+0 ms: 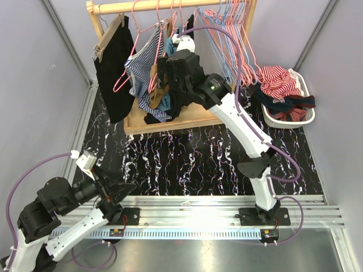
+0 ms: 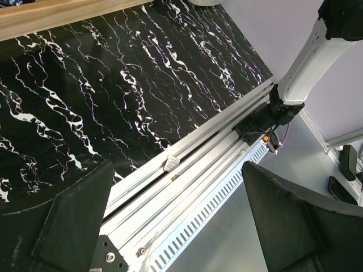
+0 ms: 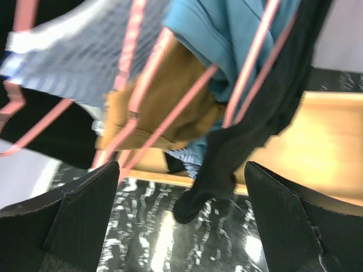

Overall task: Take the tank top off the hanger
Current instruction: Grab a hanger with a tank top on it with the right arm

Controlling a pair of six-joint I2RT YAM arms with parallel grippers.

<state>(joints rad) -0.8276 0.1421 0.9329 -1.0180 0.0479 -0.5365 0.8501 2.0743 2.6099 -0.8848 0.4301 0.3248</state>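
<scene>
I will next move my right gripper to the right in the top view and close it on the pink hanger that carries the black garment, because the hanger has to be held to take the garment off and my fingers are still open and empty.
Several tank tops hang on pink hangers point(image 1: 127, 67) from a wooden rack point(image 1: 164, 5): a blue-white striped one point(image 1: 143, 67), a brown one point(image 1: 160, 93), a teal one and a dark one. My right gripper point(image 1: 163, 79) is open right at this bunch. In the right wrist view its jaws point(image 3: 181, 221) stand wide apart just below the brown top point(image 3: 164, 96), the teal top point(image 3: 227, 34), a black garment point(image 3: 266, 102) and a pink hanger wire point(image 3: 170, 110), holding nothing. My left gripper point(image 1: 120, 191) is open and empty above the front rail point(image 2: 176, 226).
A black garment on a wooden hanger point(image 1: 113, 65) hangs at the rack's left. Several bare pink and blue hangers point(image 1: 232, 34) hang at its right. A white basket point(image 1: 283, 120) of removed clothes stands at the back right. The rack's wooden base point(image 1: 187, 120) lies on the black marble table point(image 1: 187, 158).
</scene>
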